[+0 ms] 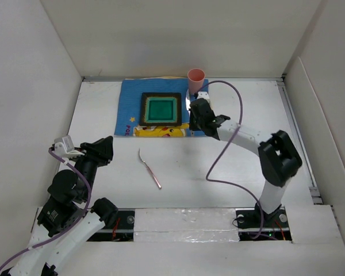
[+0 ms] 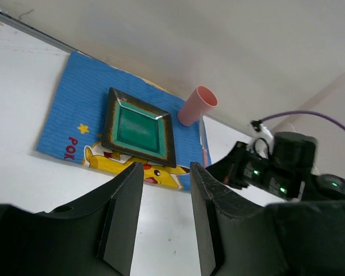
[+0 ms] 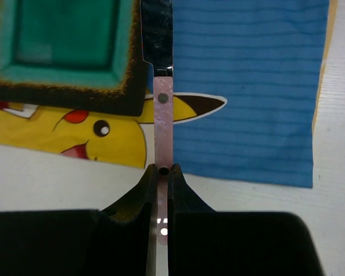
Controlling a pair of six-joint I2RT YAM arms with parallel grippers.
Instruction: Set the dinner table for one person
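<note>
My right gripper hangs close to the plate's rim with the knife. I will next lower the knife slightly outward, away from the plate, onto bare blue cloth (image 3: pixel 215 83).
On the white dinner table (image 1: pixel 230 172) lies a blue placemat (image 1: pixel 132 95) with a square green plate (image 1: pixel 161 108) on it and a pink cup (image 1: pixel 196 76) at its far right corner. My right gripper (image 1: pixel 194 113) is shut on the pink handle of a knife (image 3: pixel 163 123). It holds the knife over the placemat (image 3: pixel 247 86), right beside the plate's right rim (image 3: pixel 63 86), blade pointing away. My left gripper (image 2: pixel 165 168) is open and empty above the table, left of a pink-handled metal utensil (image 1: pixel 150 168) lying on the table.
White walls close in the table on the left, back and right. The right arm's purple cable (image 1: pixel 218 161) loops over the table's right half. The plate (image 2: pixel 139 126) and cup (image 2: pixel 196 106) also show in the left wrist view.
</note>
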